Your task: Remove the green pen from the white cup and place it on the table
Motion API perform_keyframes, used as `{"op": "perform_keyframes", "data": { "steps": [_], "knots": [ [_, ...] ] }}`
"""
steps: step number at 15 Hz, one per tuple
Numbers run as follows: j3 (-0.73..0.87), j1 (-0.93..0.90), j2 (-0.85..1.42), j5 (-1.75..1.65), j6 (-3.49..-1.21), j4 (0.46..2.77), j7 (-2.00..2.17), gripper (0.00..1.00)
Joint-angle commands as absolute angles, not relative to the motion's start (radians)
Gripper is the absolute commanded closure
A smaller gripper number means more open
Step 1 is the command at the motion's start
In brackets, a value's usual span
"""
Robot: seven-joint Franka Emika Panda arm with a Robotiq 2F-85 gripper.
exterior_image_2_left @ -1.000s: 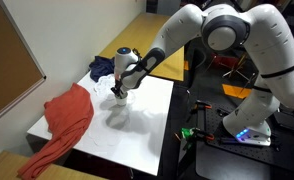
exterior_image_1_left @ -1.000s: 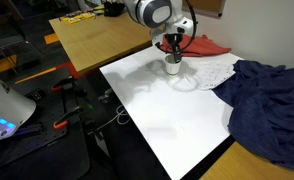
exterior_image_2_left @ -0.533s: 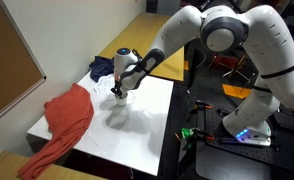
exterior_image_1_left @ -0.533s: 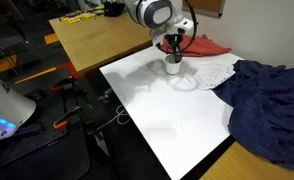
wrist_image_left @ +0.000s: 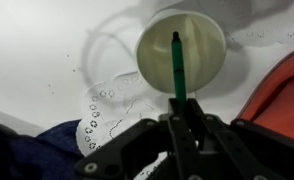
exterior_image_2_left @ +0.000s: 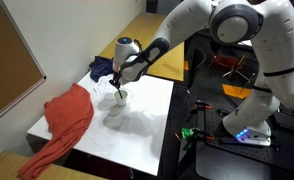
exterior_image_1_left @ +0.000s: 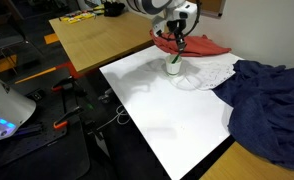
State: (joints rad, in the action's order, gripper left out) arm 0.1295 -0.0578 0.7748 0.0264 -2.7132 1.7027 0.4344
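Note:
I will lift my gripper off the white cup (exterior_image_1_left: 174,67), bring it back and lower it to release the pen, because bare tabletop is below it, toward my base.
The white cup (exterior_image_1_left: 174,67) stands on the white table (exterior_image_1_left: 157,105) at the edge of a white patterned cloth; it also shows in an exterior view (exterior_image_2_left: 120,98) and from above in the wrist view (wrist_image_left: 182,50). My gripper (exterior_image_1_left: 177,43) hangs above the cup, shut on the green pen (wrist_image_left: 177,68). The pen runs from my fingertips (wrist_image_left: 179,112) down over the cup's mouth, its lower end still over or inside the cup. In both exterior views the pen is a thin green line (exterior_image_1_left: 176,57) between gripper (exterior_image_2_left: 117,83) and cup.
A white patterned cloth (exterior_image_1_left: 212,72), a red cloth (exterior_image_1_left: 202,46) and a dark blue cloth (exterior_image_1_left: 267,100) lie around the cup. A light wooden table (exterior_image_1_left: 97,40) stands behind. In an exterior view the red cloth (exterior_image_2_left: 67,120) drapes over the table's edge.
My gripper has risen from the cup's rim, lifting the green pen upward with it. The cup has stayed in place.

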Motion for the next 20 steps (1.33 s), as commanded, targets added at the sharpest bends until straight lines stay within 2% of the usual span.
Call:
{"op": "perform_keyframes", "data": {
  "steps": [1, 11, 20],
  "knots": [
    [0.169, -0.095, 0.606, 0.033, -2.709, 1.85, 0.441, 0.97],
    [0.098, -0.068, 0.289, 0.036, -2.509, 2.065, 0.349, 0.97],
    [0.026, -0.065, 0.329, 0.039, -2.467, 2.124, 0.249, 0.97]
  ]
}}
